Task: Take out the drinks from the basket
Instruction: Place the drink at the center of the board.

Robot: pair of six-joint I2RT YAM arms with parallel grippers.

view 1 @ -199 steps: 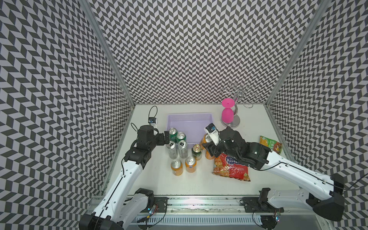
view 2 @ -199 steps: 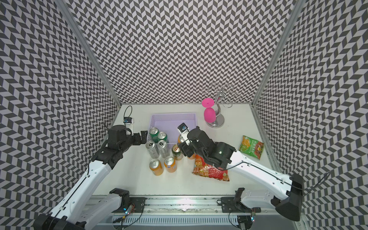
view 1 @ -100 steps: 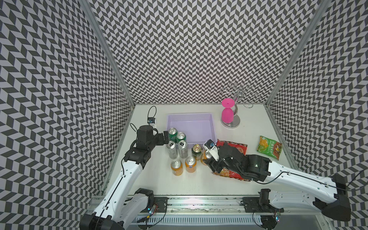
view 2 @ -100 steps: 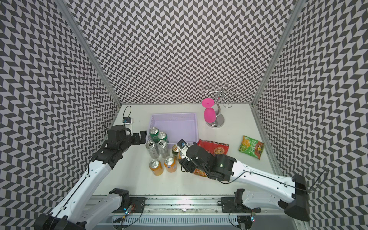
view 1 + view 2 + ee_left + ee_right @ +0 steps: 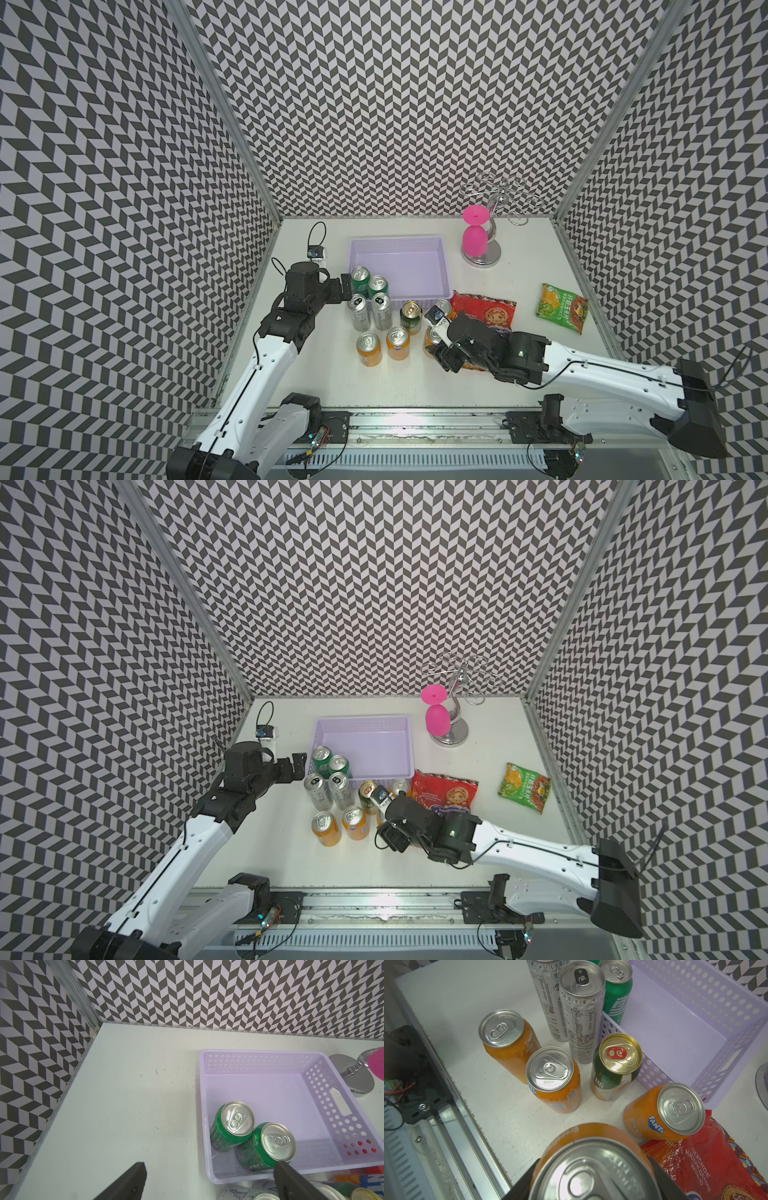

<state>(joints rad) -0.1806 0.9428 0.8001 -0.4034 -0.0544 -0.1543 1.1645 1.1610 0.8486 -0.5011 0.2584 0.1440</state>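
The bare tabletop beside the middle orange can lies below my right gripper, so my right gripper needs to move down toward that can next and let go of the held can beside it.
The pale-lilac basket (image 5: 395,240) holds two green cans (image 5: 232,1124) (image 5: 270,1145) in its front left corner. In front of it on the table stand two slim silver cans (image 5: 358,309), a dark green gold-topped can (image 5: 410,316) and three orange cans (image 5: 368,347) (image 5: 397,341) (image 5: 675,1109). My right gripper (image 5: 436,345) is shut on a fourth orange can (image 5: 593,1167), low over the table beside the red bag. My left gripper (image 5: 345,286) is open beside the basket's front left corner, both fingers well above the basket's rim, holding nothing.
A red snack bag (image 5: 484,316) lies under my right wrist, and a green snack bag (image 5: 561,307) lies near the right wall. A pink cup (image 5: 473,237) hangs on a metal stand (image 5: 482,259) to the right of the basket. A small cabled camera (image 5: 314,251) sits on my left wrist.
My right gripper has carried the orange can from the basket's front right corner toward the table's front and lower. The left arm has not moved.
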